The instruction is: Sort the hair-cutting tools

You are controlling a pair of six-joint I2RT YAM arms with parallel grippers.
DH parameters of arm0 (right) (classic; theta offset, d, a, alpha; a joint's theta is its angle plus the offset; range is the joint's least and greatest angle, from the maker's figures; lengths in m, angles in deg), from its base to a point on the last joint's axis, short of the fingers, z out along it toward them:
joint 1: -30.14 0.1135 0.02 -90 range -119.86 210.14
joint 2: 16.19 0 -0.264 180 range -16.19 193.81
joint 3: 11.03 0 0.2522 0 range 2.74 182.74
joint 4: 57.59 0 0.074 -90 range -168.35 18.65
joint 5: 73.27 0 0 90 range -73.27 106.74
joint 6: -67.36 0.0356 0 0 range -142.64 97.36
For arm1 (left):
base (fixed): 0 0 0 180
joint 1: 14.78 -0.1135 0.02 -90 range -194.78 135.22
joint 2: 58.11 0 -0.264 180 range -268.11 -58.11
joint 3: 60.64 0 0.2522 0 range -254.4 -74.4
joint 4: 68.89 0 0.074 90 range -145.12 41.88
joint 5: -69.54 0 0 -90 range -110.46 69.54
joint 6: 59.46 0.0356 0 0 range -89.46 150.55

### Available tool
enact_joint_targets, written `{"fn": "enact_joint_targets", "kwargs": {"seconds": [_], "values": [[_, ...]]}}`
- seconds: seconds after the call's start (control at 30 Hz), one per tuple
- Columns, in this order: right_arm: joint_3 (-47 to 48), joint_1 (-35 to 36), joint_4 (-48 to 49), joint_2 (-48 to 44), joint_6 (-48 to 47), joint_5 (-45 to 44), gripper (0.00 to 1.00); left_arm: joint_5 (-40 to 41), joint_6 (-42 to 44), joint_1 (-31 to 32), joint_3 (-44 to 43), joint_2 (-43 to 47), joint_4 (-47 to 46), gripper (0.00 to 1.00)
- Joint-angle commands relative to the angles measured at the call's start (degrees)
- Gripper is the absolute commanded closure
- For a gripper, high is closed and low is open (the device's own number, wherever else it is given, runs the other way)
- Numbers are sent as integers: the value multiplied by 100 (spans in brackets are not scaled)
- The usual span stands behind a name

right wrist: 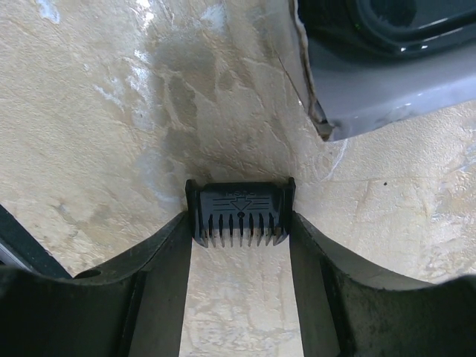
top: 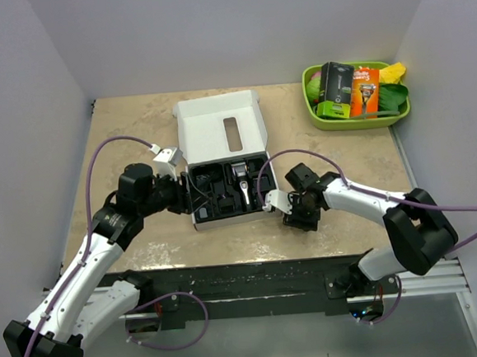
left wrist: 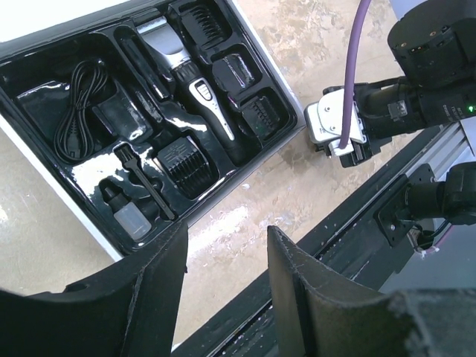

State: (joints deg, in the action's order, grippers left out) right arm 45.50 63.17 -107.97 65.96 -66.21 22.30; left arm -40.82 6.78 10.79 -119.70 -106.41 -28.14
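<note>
The right gripper lifts outward over the box next, then lowers into the empty middle comb pocket (top: 263,181), as this pocket lies to its left in the top view.
The black-and-silver clipper (left wrist: 197,93) lies in the black moulded insert of the white box (top: 199,223), with a coiled black cord (left wrist: 82,108), several black comb attachments (left wrist: 186,160), a small brush (left wrist: 145,182) and a small bottle (left wrist: 130,216). My left gripper (left wrist: 227,230) is open and empty, at the box's near left corner (top: 188,195). My right gripper (right wrist: 239,221) is shut on a small black comb attachment (right wrist: 239,208), teeth pointing back at the camera, low over the table just right of the box (top: 297,211).
The box lid (top: 218,134) lies open toward the back. A green tray (top: 358,121) at the back right holds packaged razors (top: 336,88). The box's corner (right wrist: 372,97) is just ahead of my right gripper. The black rail (top: 255,280) runs along the near edge.
</note>
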Motion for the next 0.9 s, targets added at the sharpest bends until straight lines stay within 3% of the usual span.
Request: {"fn": "enact_joint_targets", "kwargs": {"seconds": [0.0,0.23,0.6,0.87], "values": [[311,1,-231,-23,-29,-81,68,-73,136,10,12,101,-202,49],[1565,1,-1170,196,-107,-433,73,-3,136,10,-40,110,-114,49],[3745,1,-1453,1144,-520,-705,72,260,153,10,-190,92,88,49],[4319,177,-1286,1866,-960,-574,72,410,162,10,-190,57,70,49]]}}
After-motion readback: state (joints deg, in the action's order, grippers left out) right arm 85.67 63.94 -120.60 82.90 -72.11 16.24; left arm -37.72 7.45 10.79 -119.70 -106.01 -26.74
